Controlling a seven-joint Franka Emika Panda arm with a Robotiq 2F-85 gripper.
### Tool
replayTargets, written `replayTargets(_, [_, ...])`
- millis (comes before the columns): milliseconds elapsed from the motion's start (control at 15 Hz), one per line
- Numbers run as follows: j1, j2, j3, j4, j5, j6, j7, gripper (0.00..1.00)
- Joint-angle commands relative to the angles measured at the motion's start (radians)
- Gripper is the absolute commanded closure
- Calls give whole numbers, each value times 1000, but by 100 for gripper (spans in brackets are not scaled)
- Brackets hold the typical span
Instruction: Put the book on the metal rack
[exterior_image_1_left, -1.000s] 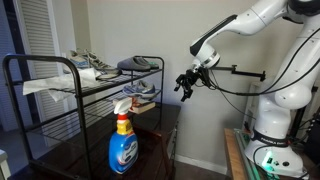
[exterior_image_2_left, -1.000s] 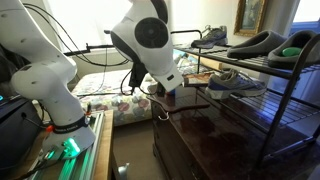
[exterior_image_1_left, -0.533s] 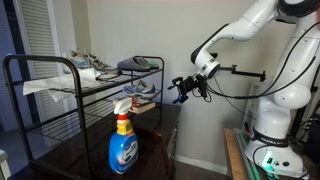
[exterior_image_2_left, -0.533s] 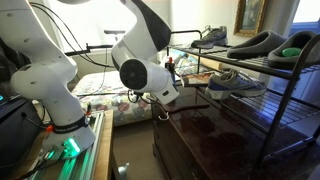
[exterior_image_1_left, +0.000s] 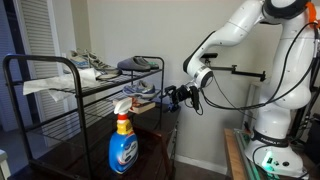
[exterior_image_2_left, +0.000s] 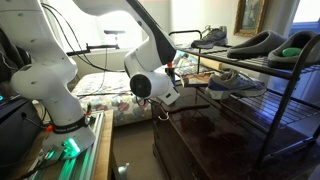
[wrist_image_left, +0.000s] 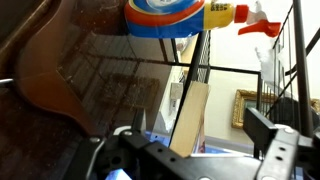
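My open fingers are lined up with the book but not yet around it, so next my gripper will move outward toward the rack (exterior_image_1_left: 40, 62) and bring them around the near end of the book.
The book (wrist_image_left: 190, 118) shows in the wrist view, as a thin tan slab standing on edge beside a black post, past the dark wooden table (wrist_image_left: 90, 70). My gripper (wrist_image_left: 195, 148) is open and empty. Its two fingers frame the book without touching it. In an exterior view the gripper (exterior_image_1_left: 172, 97) hangs higher than the table's far end, next to the black metal rack (exterior_image_1_left: 40, 62). The rack (exterior_image_2_left: 270, 66) also shows in both exterior views. I can also make out the book in both exterior views.
A blue spray bottle (exterior_image_1_left: 122, 143) stands on the dark table (exterior_image_1_left: 80, 160) at the front; it also shows in the wrist view (wrist_image_left: 170, 15). Shoes (exterior_image_1_left: 138, 65) and white crumpled papers (exterior_image_1_left: 45, 86) lie on the rack's tiers. The robot base (exterior_image_1_left: 268, 140) stands beside the table.
My arm has swung down and toward the rack. The gripper has dropped a little, still above table level. It stays open.
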Motion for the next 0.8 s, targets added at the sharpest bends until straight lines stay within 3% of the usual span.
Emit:
replayTargets(0, [15,83,44,66,124,16,-102,0])
replayTargets(333, [31,148,67,147,241,17,-170,0])
replayTargets(733, [55,211,74,197,303,19,-219,0])
